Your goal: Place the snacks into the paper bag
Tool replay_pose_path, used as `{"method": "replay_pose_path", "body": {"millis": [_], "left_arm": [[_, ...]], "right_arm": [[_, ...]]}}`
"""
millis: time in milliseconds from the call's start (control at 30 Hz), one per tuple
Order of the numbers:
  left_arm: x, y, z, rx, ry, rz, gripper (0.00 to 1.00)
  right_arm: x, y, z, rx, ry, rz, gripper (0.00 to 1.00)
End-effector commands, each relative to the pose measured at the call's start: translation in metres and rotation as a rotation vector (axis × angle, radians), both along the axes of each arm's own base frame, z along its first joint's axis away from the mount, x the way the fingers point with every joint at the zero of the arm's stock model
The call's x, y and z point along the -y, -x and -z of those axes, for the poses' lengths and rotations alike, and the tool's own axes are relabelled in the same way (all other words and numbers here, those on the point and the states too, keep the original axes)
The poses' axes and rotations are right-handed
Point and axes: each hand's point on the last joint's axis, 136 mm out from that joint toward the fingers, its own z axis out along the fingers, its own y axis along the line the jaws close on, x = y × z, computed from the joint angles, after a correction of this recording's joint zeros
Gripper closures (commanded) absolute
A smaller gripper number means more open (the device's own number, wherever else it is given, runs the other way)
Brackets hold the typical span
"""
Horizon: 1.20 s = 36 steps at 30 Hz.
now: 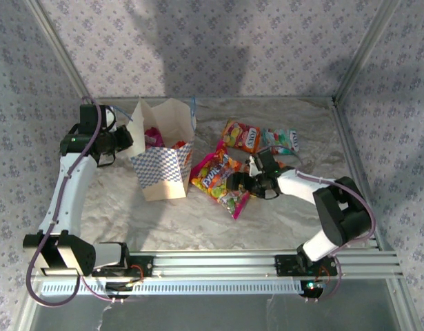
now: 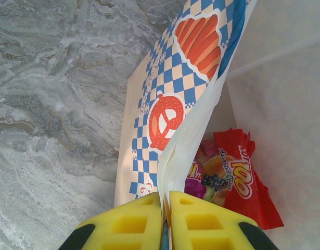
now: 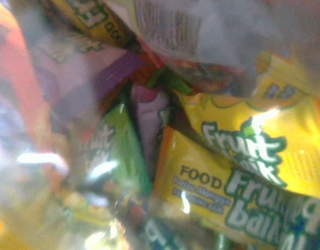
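My right gripper should first ease its fingers slightly outward, then close on the large multicoloured packet's edge opposite the bag, to get it toward the bag point(image 1: 163, 155).
The cream paper bag point(image 1: 163, 155) with a blue-and-white checkered band stands upright at the left. My left gripper point(image 1: 126, 142) is shut on its left rim; in the left wrist view the yellow fingers point(image 2: 196, 219) pinch the paper bag point(image 2: 165, 104). Inside lie a red packet point(image 2: 243, 177) and a purple packet point(image 2: 201, 179). My right gripper point(image 1: 239, 185) is down on the large multicoloured packet point(image 1: 215, 176), while a clear packet of sweets presses close to the right wrist camera point(image 3: 227, 182) and hides the fingers. An orange packet point(image 1: 240, 136) and a teal-white packet point(image 1: 280, 141) lie behind it.
The marbled tabletop point(image 1: 198, 214) is bounded by a metal frame, with an aluminium rail point(image 1: 267, 262) along the near edge. Patterned walls stand on three sides. Bare table lies between the bag and the near rail.
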Motion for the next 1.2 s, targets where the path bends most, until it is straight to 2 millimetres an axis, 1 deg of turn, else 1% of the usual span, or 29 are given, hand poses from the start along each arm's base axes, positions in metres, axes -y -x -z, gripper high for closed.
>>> {"method": "replay_pose_path", "body": {"millis": [0,100,167,233,300,400,467,533,833,933,1067,1167], "left_arm": [[-0.002,0.005,-0.007,0.007,-0.021,0.008,0.9],[-0.002,0.005,-0.005,0.003,-0.021,0.008,0.89],[-0.002,0.005,-0.005,0.003,-0.021,0.008,0.89],[-0.002,0.005,-0.006,0.006,-0.021,0.009,0.9],[-0.002,0.005,-0.006,0.007,-0.021,0.009,0.9],[-0.002,0.005,-0.005,0.004,-0.021,0.008,0.9],[-0.002,0.005,-0.006,0.007,-0.02,0.008,0.9],[-0.002,0.005,-0.007,0.009,-0.02,0.008,0.9],[-0.002,0.005,-0.008,0.012,-0.018,0.005,0.9],[-0.002,0.006,-0.009,0.015,-0.018,0.006,0.9],[-0.002,0.006,-0.009,0.017,-0.018,0.005,0.9],[-0.002,0.005,-0.01,0.017,-0.019,0.008,0.9]], "right_arm": [[-0.014,-0.006,0.018,0.016,0.023,-0.022,0.11],[-0.011,-0.009,0.016,0.016,0.036,-0.01,0.18],[-0.009,-0.011,0.011,0.027,0.042,0.003,0.25],[-0.007,-0.013,0.006,0.032,0.048,0.013,0.3],[-0.004,-0.015,0.0,0.04,0.058,0.024,0.37],[0.001,-0.019,-0.011,0.051,0.091,0.038,0.54],[0.003,-0.019,-0.018,0.057,0.107,0.035,0.62],[0.002,-0.02,-0.025,0.066,0.109,0.024,0.67],[0.006,-0.022,-0.061,0.114,0.134,0.012,0.71],[0.009,-0.025,-0.078,0.148,0.151,0.007,0.71],[0.014,-0.032,-0.105,0.206,0.179,0.007,0.72],[0.017,-0.036,-0.123,0.253,0.196,0.006,0.75]]}}
